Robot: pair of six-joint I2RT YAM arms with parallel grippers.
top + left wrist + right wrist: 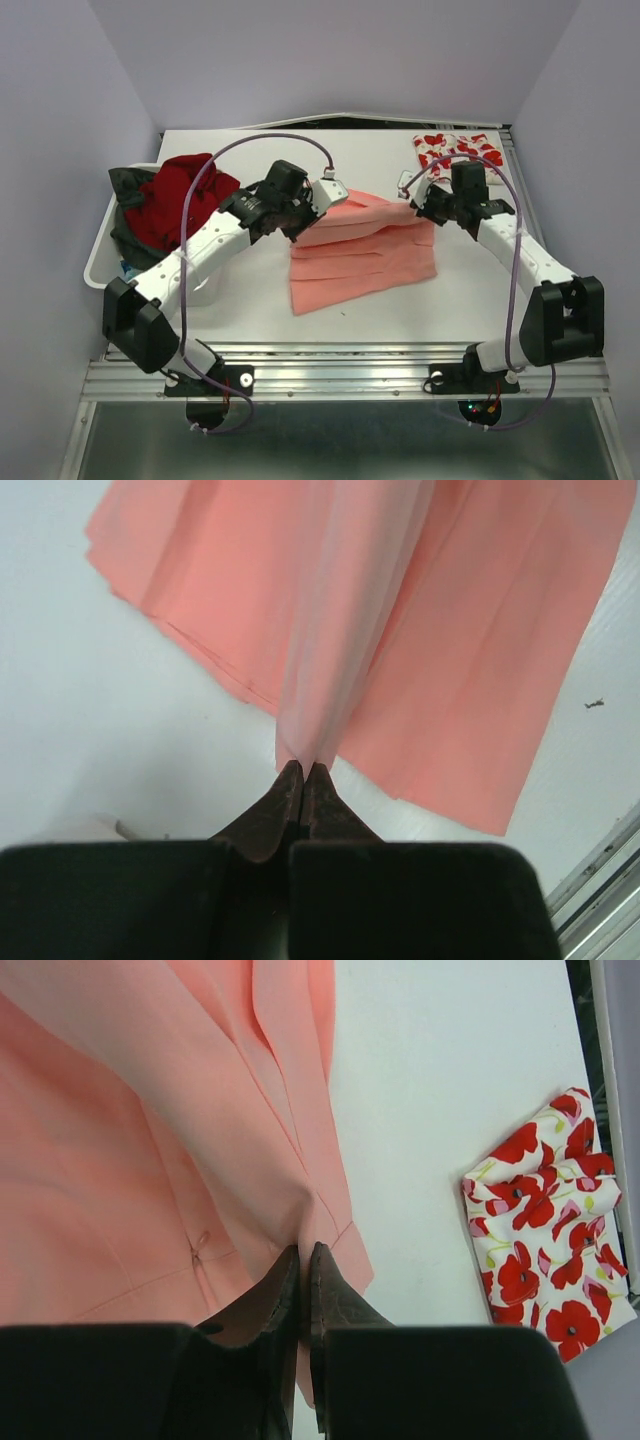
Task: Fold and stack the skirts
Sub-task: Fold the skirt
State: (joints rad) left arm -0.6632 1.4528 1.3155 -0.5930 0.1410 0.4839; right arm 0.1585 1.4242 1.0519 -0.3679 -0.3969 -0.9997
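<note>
The pink skirt's near part lies flat while the held corner is raised, so my right gripper will move back and down over that part next and release.
A salmon-pink creased skirt (pixel 365 250) lies in the middle of the table, its far edge lifted off the surface. My left gripper (pixel 328 192) is shut on the skirt's far left corner; the left wrist view shows the pink skirt (pixel 400 620) hanging from my left gripper (pixel 303 767). My right gripper (pixel 412 203) is shut on the far right corner, where the waist edge of the pink skirt (pixel 150 1140) runs between the tips of my right gripper (pixel 304 1250). A folded white skirt with red flowers (pixel 455 150) lies at the far right of the table; the right wrist view shows this flowered skirt (pixel 545 1225) too.
A white bin (pixel 100 262) at the table's left edge holds a heap of red and dark clothes (pixel 170 205). The table's metal front rail (pixel 340 375) runs along the near side. Grey walls close in on both sides.
</note>
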